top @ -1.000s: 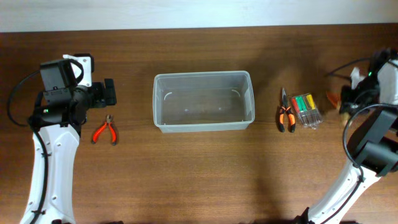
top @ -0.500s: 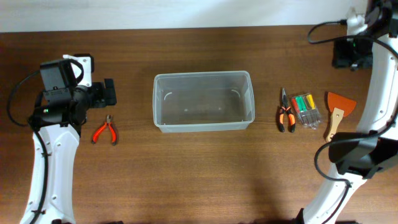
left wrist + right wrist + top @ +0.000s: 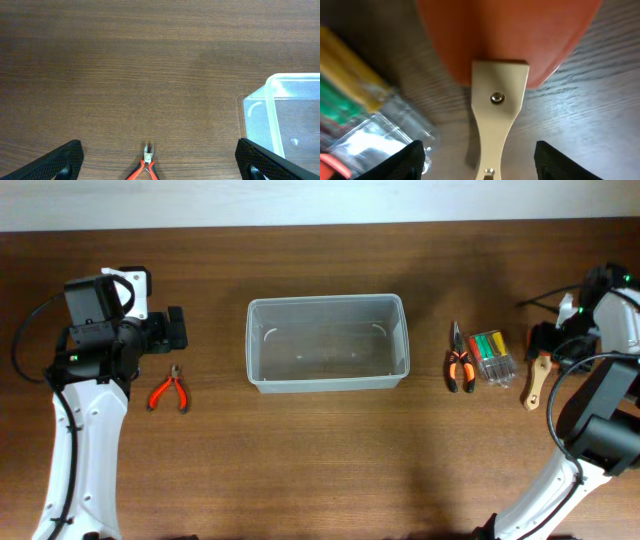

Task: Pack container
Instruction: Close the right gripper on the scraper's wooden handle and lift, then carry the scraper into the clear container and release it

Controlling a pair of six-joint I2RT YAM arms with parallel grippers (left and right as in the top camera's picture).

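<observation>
The end of the scraper's wooden handle by the orange blade is below and between my right gripper's open fingers, so they should lower onto it next and close.
The container (image 3: 326, 384), a clear rectangular bin, stands in the middle of the table and is empty; its corner shows in the left wrist view (image 3: 272, 85). My left gripper (image 3: 178, 330) is open above the red-handled pliers (image 3: 168, 391), whose tip lies between the fingers (image 3: 147, 164). My right gripper (image 3: 546, 343) is open low over the scraper (image 3: 533, 383). In the right wrist view its fingers (image 3: 412, 160) straddle the wooden handle (image 3: 497, 115) below the orange blade (image 3: 510, 35), without touching it.
Orange-and-black pliers (image 3: 459, 362) and a small clear case of coloured screwdrivers (image 3: 493, 357) lie right of the bin, close beside the scraper. The case also shows in the right wrist view (image 3: 365, 117). The table's far edge runs along the top.
My right arm swung up to the far right corner, then came back down over the scraper's handle. The left arm and all tools but the scraper have not moved.
</observation>
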